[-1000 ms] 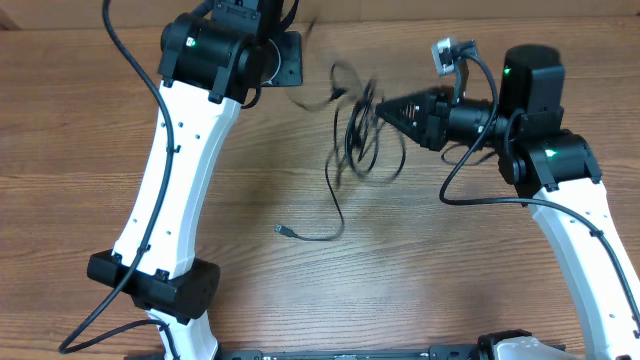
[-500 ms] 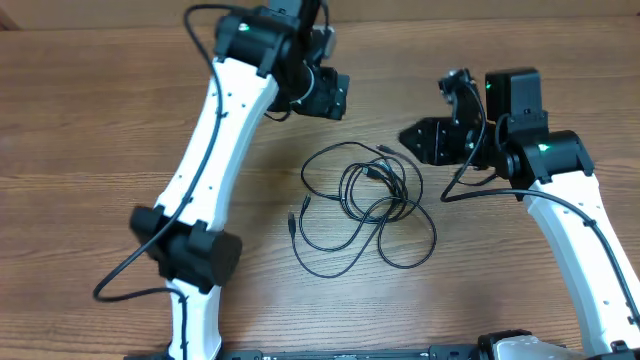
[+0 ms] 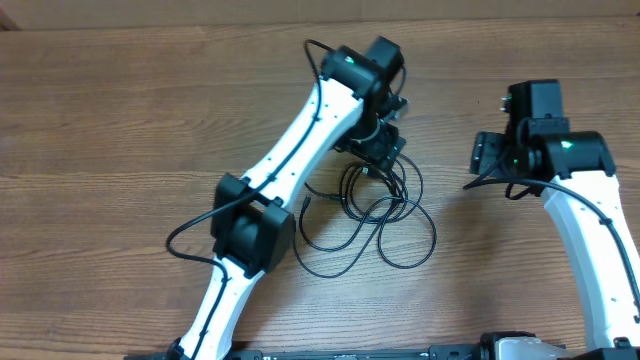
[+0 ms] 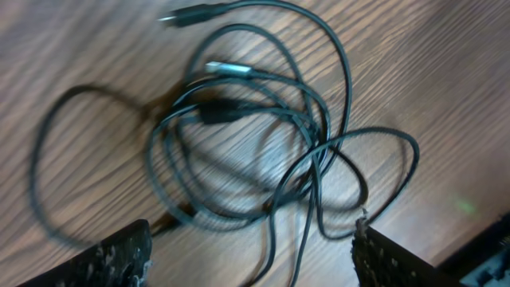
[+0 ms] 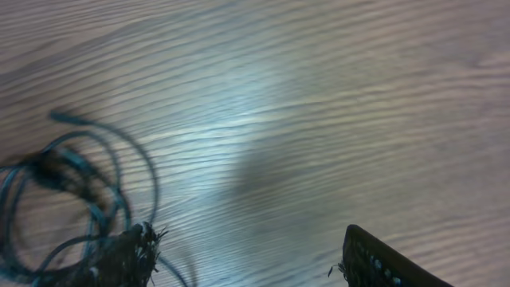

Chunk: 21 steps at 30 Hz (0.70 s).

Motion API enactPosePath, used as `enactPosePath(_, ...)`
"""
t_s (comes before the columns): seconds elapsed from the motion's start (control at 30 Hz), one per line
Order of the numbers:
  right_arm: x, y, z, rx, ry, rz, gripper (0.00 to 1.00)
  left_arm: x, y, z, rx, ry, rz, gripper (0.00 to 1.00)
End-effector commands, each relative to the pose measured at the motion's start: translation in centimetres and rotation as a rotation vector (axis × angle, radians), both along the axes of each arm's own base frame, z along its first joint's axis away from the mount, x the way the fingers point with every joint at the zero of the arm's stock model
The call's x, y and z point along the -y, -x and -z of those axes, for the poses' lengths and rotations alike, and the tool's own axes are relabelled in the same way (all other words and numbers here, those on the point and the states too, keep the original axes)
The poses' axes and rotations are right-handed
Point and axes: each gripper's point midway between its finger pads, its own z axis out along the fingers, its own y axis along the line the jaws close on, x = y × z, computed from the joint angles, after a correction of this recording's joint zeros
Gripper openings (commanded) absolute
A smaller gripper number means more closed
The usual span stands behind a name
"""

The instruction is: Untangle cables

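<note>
Several cables bunch together at one place. My left gripper needs to move down and slightly to the right in the overhead view next, onto the crossing parts of the tangle (image 3: 390,202) (image 4: 312,163) there.
The cables (image 3: 385,207) lie on the wooden table (image 3: 120,150) as one tangle of thin black loops, with a loose plug end (image 3: 304,205) at the left. My left gripper (image 3: 384,152) hangs over the tangle's upper edge, open. In the left wrist view the cables (image 4: 321,139) spread out before the open gripper (image 4: 251,259), two strands running down between the fingers, and a silver plug (image 4: 227,69) shows near the top. My right gripper (image 3: 486,152) stands open to the right of the tangle, apart from it. The right wrist view catches blurred cables (image 5: 68,179) at its left, the gripper (image 5: 247,259) holding nothing.
The left arm (image 3: 290,160) reaches diagonally across the table from the front edge, its elbow (image 3: 250,225) beside the tangle's left loops. The right arm (image 3: 590,230) stands along the right side. Bare wood surrounds the tangle.
The cables, lifted a second ago, dropped and now lie on the table. The right gripper opened and drew back to the right. The left arm swung right, over the tangle.
</note>
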Motion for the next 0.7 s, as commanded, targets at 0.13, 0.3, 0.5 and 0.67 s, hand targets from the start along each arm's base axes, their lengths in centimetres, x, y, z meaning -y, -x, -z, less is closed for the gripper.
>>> enactPosePath(0.13, 3.7, 0.3, -0.4, 0.032, -0.120, 0.173, 0.83, 3.6, 1.0, 3.9, -0.035, -0.004, 0.001, 0.82)
enactPosePath(0.3, 4.3, 0.3, -0.5, 0.050, -0.250, 0.207, 0.82, 5.2, 1.3, 4.6, -0.049, 0.018, -0.056, 0.54)
enactPosePath(0.5, 1.6, -0.2, -1.0, 0.069, -0.412, 0.133, 0.81, 3.7, -0.9, 2.1, 0.016, 0.025, -0.133, 0.04)
enactPosePath(0.67, -2.5, -0.6, -1.9, 0.086, -0.510, -0.080, 0.85, -0.8, -5.8, -7.7, 0.203, 0.159, -0.262, 0.04)
